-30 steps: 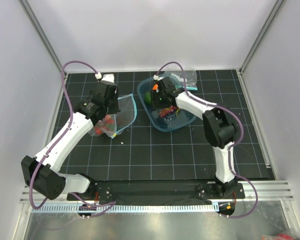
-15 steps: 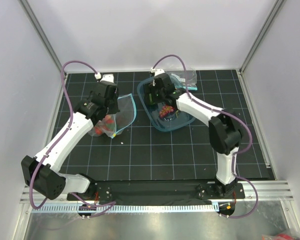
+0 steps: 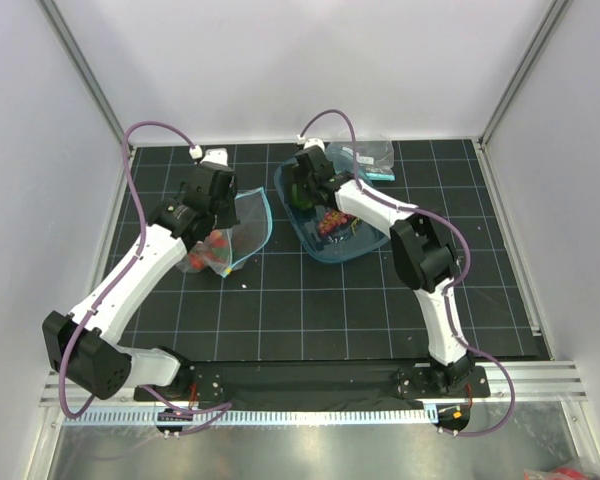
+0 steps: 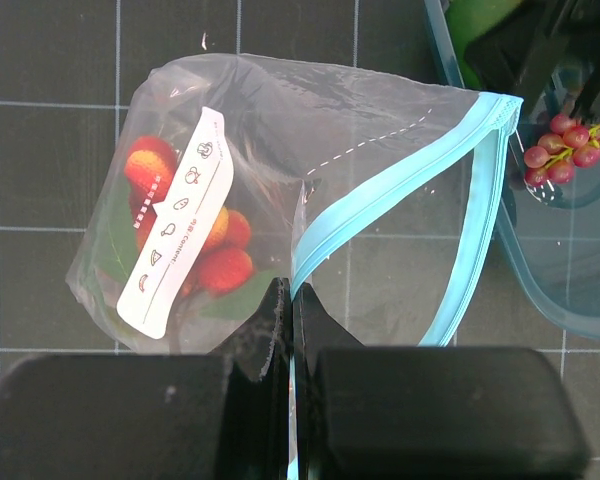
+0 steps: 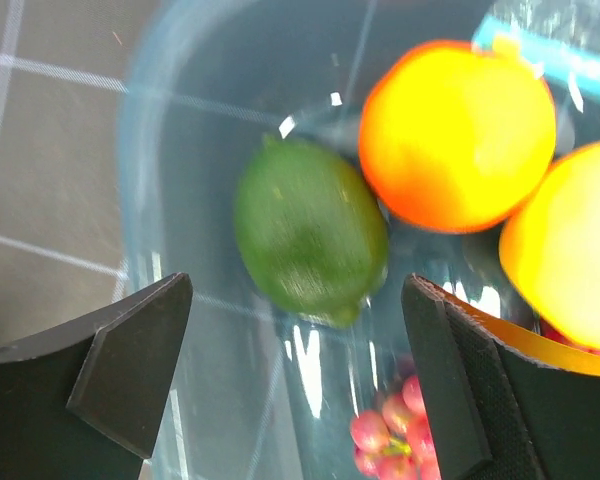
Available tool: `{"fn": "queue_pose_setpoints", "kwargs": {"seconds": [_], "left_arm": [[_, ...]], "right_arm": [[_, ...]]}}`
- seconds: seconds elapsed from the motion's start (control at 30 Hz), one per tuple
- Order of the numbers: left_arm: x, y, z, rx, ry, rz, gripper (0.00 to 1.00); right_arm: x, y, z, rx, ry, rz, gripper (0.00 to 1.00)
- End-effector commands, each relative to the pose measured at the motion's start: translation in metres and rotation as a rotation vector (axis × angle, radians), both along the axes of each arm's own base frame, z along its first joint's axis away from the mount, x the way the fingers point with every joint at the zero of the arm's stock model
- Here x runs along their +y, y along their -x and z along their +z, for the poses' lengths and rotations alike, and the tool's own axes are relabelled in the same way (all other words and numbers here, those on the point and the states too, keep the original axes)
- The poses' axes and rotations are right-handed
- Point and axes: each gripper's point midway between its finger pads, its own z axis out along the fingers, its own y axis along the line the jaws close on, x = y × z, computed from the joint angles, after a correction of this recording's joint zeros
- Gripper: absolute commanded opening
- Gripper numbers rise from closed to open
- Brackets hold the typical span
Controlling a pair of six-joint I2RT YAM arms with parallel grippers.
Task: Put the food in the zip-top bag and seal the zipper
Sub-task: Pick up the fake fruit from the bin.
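The gap between my open fingers is as wide as the lime. My right gripper should next go down around the green lime's middle (image 5: 311, 230), which is below them in the tub (image 5: 145, 150).
The clear zip-top bag (image 4: 380, 140) lies on the dark mat with its mouth held up. My left gripper (image 4: 292, 296) is shut on the bag's edge, right at the teal zipper (image 4: 380, 192). Red fruits (image 4: 220, 268) lie inside the bag behind the white label (image 4: 175, 225). My right gripper (image 5: 298, 290) stands open inside the teal tub (image 5: 145, 150), its fingers on either side of the green lime (image 5: 310, 240) without touching it. Two oranges and a red grape bunch (image 5: 395, 435) also lie in the tub.
The tub (image 3: 365, 246) sits just right of the bag (image 3: 248, 222) in the top view. A smaller clear bag (image 3: 375, 155) lies behind the tub near the back wall. White walls and metal rails close in the mat.
My right gripper has opened wide and moved toward the tub's back-left corner, over the lime. The left arm and the bag have stayed put.
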Motion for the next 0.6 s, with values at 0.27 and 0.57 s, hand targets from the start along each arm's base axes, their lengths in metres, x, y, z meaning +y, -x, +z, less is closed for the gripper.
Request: {"fn": "queue_pose_setpoints", "kwargs": {"seconds": [0.27, 0.57], "left_arm": [[0.003, -0.002, 0.009, -0.027, -0.012, 0.007, 0.0], [0.002, -0.004, 0.006, -0.019, -0.016, 0.005, 0.0]], "right_arm": [[0.011, -0.028, -0.008, 0.037, -0.032, -0.015, 0.91], [0.012, -0.029, -0.016, 0.049, -0.052, -0.013, 0.63]]}}
